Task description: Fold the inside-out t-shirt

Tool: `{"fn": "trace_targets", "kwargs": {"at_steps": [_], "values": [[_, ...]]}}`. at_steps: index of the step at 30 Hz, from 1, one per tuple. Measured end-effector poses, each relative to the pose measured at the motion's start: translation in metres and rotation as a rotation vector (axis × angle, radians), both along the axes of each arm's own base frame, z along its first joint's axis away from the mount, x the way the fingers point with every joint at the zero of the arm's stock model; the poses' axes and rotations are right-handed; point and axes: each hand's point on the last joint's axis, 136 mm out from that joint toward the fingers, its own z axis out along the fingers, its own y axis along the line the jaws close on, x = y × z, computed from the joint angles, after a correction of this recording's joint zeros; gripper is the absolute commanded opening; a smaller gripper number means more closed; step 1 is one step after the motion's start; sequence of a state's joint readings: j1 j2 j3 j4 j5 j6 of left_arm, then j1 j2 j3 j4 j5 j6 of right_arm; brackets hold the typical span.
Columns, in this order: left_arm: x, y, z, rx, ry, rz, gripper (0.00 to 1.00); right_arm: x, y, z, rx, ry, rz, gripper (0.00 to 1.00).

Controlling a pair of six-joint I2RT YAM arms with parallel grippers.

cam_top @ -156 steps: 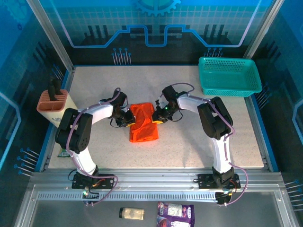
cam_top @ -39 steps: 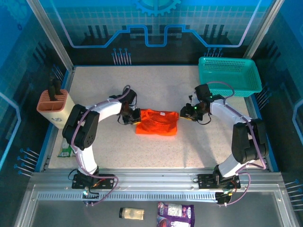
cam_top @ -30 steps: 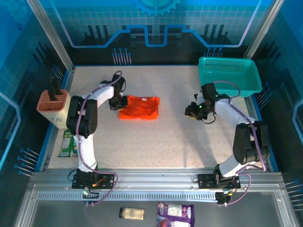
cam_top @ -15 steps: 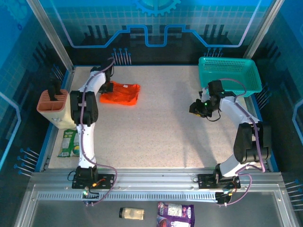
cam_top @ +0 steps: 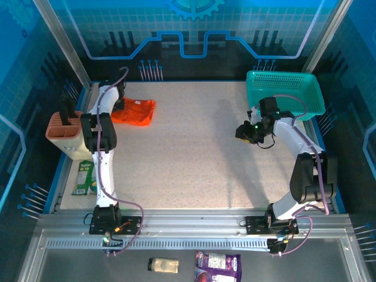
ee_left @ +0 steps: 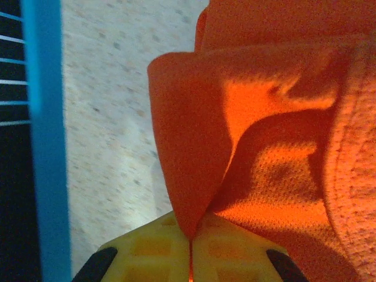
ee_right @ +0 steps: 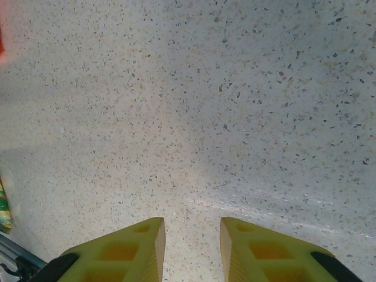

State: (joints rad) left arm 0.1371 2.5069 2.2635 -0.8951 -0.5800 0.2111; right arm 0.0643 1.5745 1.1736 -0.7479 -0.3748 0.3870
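The pinched fold goes toward the blue table rim next, dragged by my left gripper, then is released beside the table rim, since empty table still separates them.
The inside-out t-shirt [cam_top: 135, 111], bright orange and folded into a small bundle, lies at the table's far left corner. My left gripper [cam_top: 117, 104] is at the bundle's left edge, shut on a fold of the orange cloth [ee_left: 194, 176]; in the left wrist view the yellow fingers [ee_left: 147, 252] pinch the fabric between them. Far to the right, my right gripper [cam_top: 242, 133] hovers over bare table. Its yellow fingers [ee_right: 129, 249] stand apart with nothing between them, and my right gripper [ee_right: 192, 235] is open.
A teal mesh basket [cam_top: 285, 94] stands at the back right, close behind the right arm. A salmon tool holder [cam_top: 66, 132] sits at the left edge, with a green packet [cam_top: 84, 178] below it. The blue table rim [ee_left: 44, 147] runs just left of the shirt.
My left gripper has dragged the folded shirt from the table's middle to the far left corner. The right arm has drawn back to the right, toward the basket.
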Motion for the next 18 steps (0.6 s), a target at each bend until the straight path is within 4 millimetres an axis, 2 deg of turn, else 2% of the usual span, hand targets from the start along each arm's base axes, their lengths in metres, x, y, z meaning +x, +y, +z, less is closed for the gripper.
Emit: {"fn": "trace_targets", "kwargs": {"at_steps": [5, 9, 11, 14, 16, 18], "values": [[0.005, 0.029, 0.006, 0.139, 0.014, -0.014, 0.11, -0.003, 0.0, -0.001, -0.001, 0.016, 0.0, 0.32], [0.012, 0.039, 0.012, 0.197, 0.009, -0.034, 0.17, -0.004, 0.0, -0.001, -0.002, 0.02, 0.0, 0.32], [0.015, 0.043, 0.016, 0.221, 0.007, -0.043, 0.26, -0.005, 0.0, -0.002, -0.002, 0.022, 0.0, 0.31], [0.017, 0.046, 0.021, 0.25, 0.006, -0.051, 0.5, -0.005, -0.001, 0.0, -0.002, 0.019, -0.001, 0.31], [0.019, 0.047, 0.023, 0.258, -0.003, -0.048, 0.57, -0.005, -0.001, 0.001, -0.004, 0.013, -0.002, 0.31], [0.019, 0.047, 0.024, 0.258, -0.008, -0.045, 0.58, -0.005, -0.001, 0.004, -0.007, 0.004, -0.003, 0.31]]}}
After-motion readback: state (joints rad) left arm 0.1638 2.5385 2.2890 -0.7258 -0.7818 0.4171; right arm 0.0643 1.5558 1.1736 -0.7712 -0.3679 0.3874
